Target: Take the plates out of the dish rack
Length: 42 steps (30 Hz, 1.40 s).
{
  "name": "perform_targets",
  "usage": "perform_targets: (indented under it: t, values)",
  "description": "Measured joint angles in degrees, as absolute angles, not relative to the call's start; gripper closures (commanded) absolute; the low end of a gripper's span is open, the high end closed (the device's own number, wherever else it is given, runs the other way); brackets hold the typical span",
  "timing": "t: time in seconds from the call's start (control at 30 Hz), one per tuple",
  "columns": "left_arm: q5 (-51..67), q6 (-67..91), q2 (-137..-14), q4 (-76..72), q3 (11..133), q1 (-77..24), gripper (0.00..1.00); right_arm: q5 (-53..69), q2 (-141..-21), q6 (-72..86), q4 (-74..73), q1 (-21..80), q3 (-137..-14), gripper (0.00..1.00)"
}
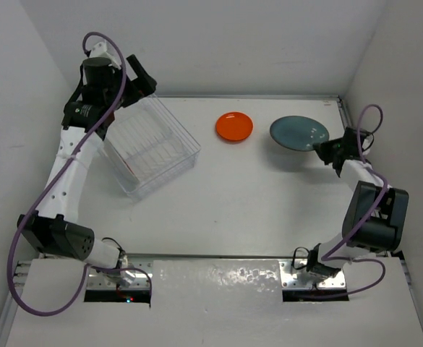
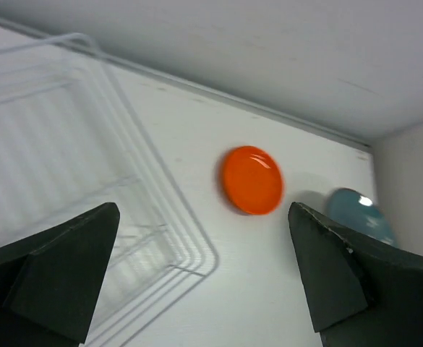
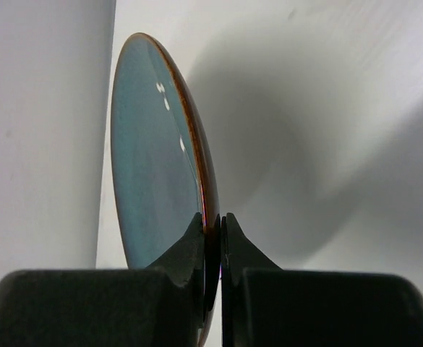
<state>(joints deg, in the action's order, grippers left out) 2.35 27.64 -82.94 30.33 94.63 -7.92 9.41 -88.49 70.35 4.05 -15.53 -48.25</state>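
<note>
My left gripper should go back and down and turn onto the rim of the red-edged plate, which is below and back of the open fingers.
The clear dish rack (image 1: 155,144) stands at the back left, turned at an angle; it also shows in the left wrist view (image 2: 59,159). A thin red plate edge (image 1: 126,166) shows inside its near left side. The orange plate (image 1: 234,126) lies flat on the table, also seen in the left wrist view (image 2: 251,180). My right gripper (image 1: 328,150) is shut on the rim of the dark teal plate (image 1: 298,133), which casts a shadow on the table; the pinch shows in the right wrist view (image 3: 212,225) on the plate (image 3: 153,166). My left gripper (image 1: 140,79) is open and empty over the rack's back corner (image 2: 202,217). The yellow plate is out of view.
White walls close the table at the back and both sides. The teal plate (image 2: 359,215) is near the right wall. Purple cables loop over both arms.
</note>
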Motion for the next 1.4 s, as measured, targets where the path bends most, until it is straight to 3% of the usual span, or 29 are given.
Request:
perform_targets:
  t: [0.2,0.27,0.4,0.5,0.53,0.63,0.67,0.93,1.07,1.13,1.3,1.4]
  values:
    - [-16.4,24.5,-82.5,45.5,98.4,-7.8,0.00,0.0,-90.0,67.9,4.4,-15.0,-48.2,1.00]
    - [-20.5,24.5,-82.2,48.9,96.8,-7.5,0.00,-1.7,-91.3,67.9,5.3,-13.9,-48.0,0.89]
    - [-23.7,24.5,-81.2,52.7,92.3,-7.1,0.00,-5.1,-93.6,68.1,9.7,-12.1,-46.4,0.85]
    - [-24.5,24.4,-81.0,54.1,91.0,-7.0,0.00,-7.7,-95.2,69.6,13.8,-12.3,-44.9,0.63]
    - [-24.5,24.4,-80.8,54.4,90.8,-7.0,0.00,-8.5,-96.0,69.8,15.0,-12.3,-44.9,0.46]
    - [-25.3,24.6,-80.2,55.5,90.6,-6.7,0.00,-9.1,-98.6,70.4,17.8,-12.6,-45.2,0.17]
    - [-25.8,24.9,-80.1,55.9,90.6,-6.5,0.00,-9.4,-99.1,70.4,17.0,-12.6,-45.4,0.01]
    - [-29.1,27.0,-79.9,58.2,88.9,-3.6,0.00,-15.5,-97.0,66.5,-14.2,-8.9,-59.4,0.01]
    - [-29.2,27.6,-80.8,58.2,87.1,-3.6,0.10,-21.0,-87.7,63.1,-24.5,-3.2,-56.0,0.01]
    - [-29.2,27.8,-81.8,57.6,86.0,-3.6,0.30,-23.5,-83.4,60.1,-27.7,2.0,-54.7,0.01]
    - [-28.8,28.0,-85.3,56.4,83.1,-3.6,0.54,-23.7,-79.9,54.0,-30.2,11.7,-54.5,0.01]
    - [-28.4,28.3,-88.1,56.1,82.9,-3.6,0.75,-23.6,-79.3,51.4,-31.5,13.5,-53.8,0.01]
